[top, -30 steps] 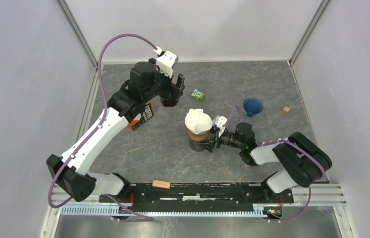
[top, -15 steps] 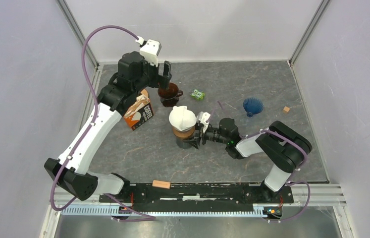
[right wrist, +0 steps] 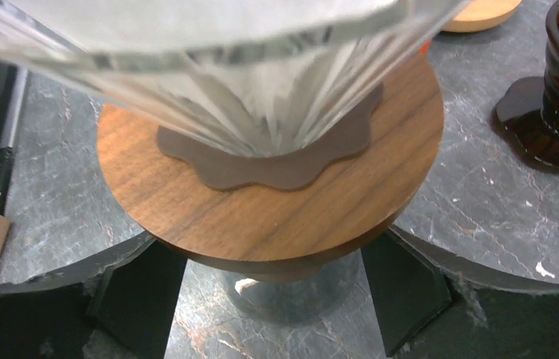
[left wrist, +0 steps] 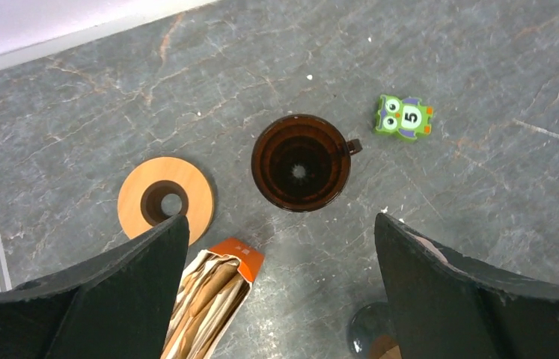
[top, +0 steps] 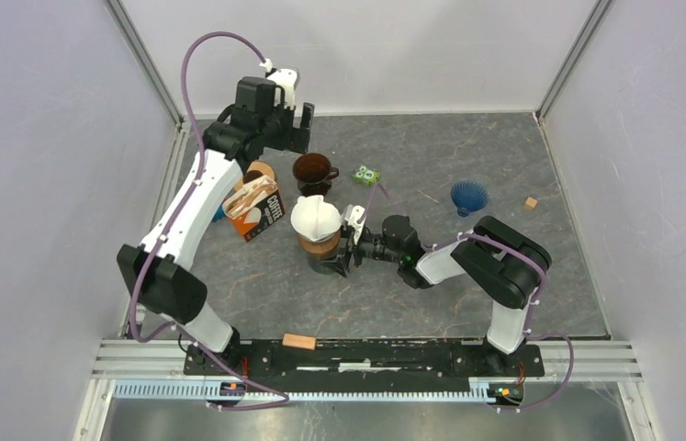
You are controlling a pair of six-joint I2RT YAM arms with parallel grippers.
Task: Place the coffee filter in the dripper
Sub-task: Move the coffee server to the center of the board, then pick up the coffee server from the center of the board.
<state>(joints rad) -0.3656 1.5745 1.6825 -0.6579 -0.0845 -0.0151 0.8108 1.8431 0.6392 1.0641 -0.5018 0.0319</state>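
The left gripper comes down and across onto the amber dripper's rim by the dripper's handle next, since the dripper stands below it and to its right in the top view.
A white paper coffee filter [top: 315,217] sits in a clear ribbed dripper [right wrist: 261,97]. The dripper rests on a wooden collar [right wrist: 276,213] over a dark glass base [right wrist: 291,295], left of the table's middle. My right gripper [top: 346,243] [right wrist: 272,262] lies low, its jaws open either side of that base under the collar, with a gap showing on the left side. High over the far left, my left gripper [top: 295,129] [left wrist: 281,221] is open and holds nothing.
Below the left gripper stands an amber dripper with a handle [left wrist: 300,162]. Around it are a wooden ring [left wrist: 165,200], an orange box of paper filters [left wrist: 212,299] and a green owl toy [left wrist: 403,118]. A blue ribbed cone [top: 469,196] and small cube [top: 530,203] lie at the right.
The right arm has slid the dripper stand leftward, and its jaws have widened. The left gripper has left the amber dripper and risen toward the far left corner.
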